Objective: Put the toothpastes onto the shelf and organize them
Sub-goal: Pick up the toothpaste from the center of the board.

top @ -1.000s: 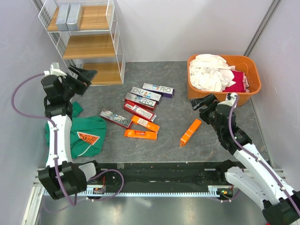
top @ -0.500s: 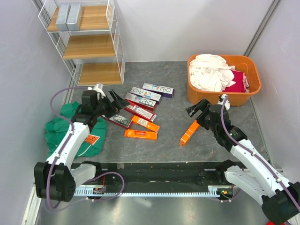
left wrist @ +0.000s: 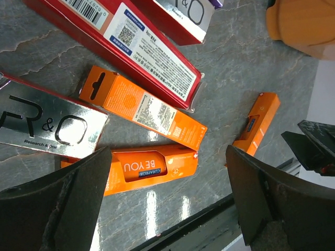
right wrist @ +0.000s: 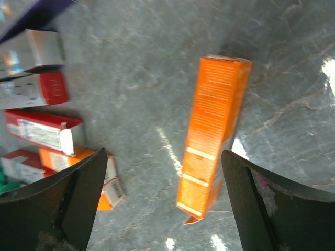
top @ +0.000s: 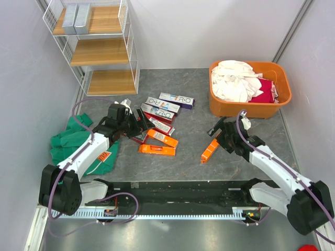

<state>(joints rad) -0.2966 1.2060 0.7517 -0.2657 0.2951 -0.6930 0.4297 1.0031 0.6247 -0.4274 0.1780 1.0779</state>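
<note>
The orange carton's middle point(top: 210, 150) point(right wrist: 211, 134) is off-center between the spread fingers, so my right gripper should go down and to the right in the wrist view next, over it.
Two silver-grey toothpastes point(top: 76, 19) lie on the top tier of the white wire shelf point(top: 99, 52). Several toothpastes point(top: 157, 123) lie in a loose pile on the grey floor. My left gripper point(top: 137, 124) hangs open over the pile's left side. In the left wrist view the gripper point(left wrist: 168, 172) has an orange "BE YOU" carton point(left wrist: 152, 166) below its spread fingers, untouched, beside a second orange carton point(left wrist: 141, 107) and a silver R&O carton point(left wrist: 47, 128). My right gripper point(top: 217, 132) hovers open over a lone orange carton point(top: 210, 149). The right wrist view sets that carton point(right wrist: 214, 130) near the gripper's point(right wrist: 163, 157) right finger.
An orange tub point(top: 246, 110) of laundry stands at the back right. A green cloth point(top: 68, 141) lies on the floor to the left, under my left arm. A black rail point(top: 172, 191) runs along the near edge. Grey walls close in on both sides.
My left arm swung from near the shelf down to the pile of cartons. My right gripper came forward and lower, towards the lone orange carton. Both stayed open.
</note>
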